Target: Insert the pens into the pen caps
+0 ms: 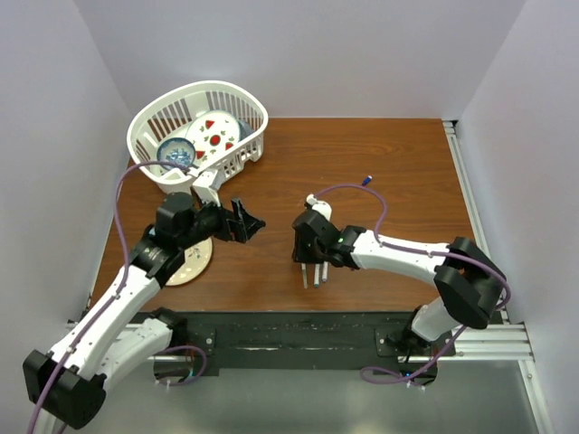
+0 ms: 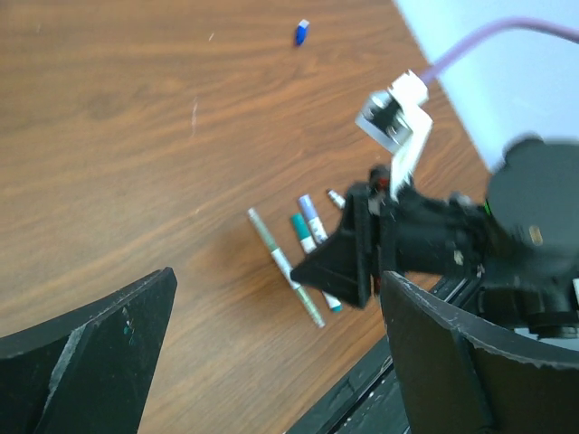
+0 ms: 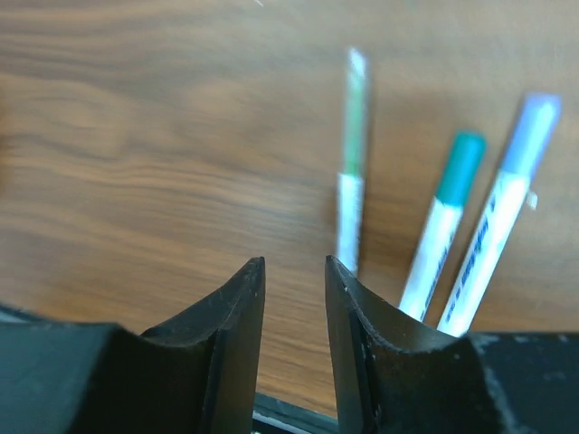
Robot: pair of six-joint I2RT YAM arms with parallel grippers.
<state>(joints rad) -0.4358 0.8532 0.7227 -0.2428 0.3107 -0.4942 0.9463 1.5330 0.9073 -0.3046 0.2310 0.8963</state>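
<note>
My right gripper needs to move past the lilac-blue pen and lower onto the fourth pen's tip, because that tip is below it and to its right in the top view.
Three pens lie side by side on the brown table in front of my right gripper (image 1: 308, 251). One has a green end (image 3: 351, 181), one a teal end (image 3: 448, 217), one a lilac-blue end (image 3: 502, 212). They also show in the top view (image 1: 315, 274) and the left wrist view (image 2: 285, 267). A fourth pen tip (image 2: 336, 196) peeks out beside the right gripper. A small blue cap (image 1: 366, 180) lies alone further back; it also shows in the left wrist view (image 2: 302, 32). My right gripper (image 3: 294, 267) hovers just left of the green pen, jaws narrowly apart, empty. My left gripper (image 1: 244, 221) is wide open and empty.
A white slatted basket (image 1: 244, 93) holding a bowl and a patterned plate stands at the back left. A pale round disc (image 1: 192, 262) lies under the left arm. The table's black front rail (image 1: 298, 330) runs just below the pens. White walls close in both sides.
</note>
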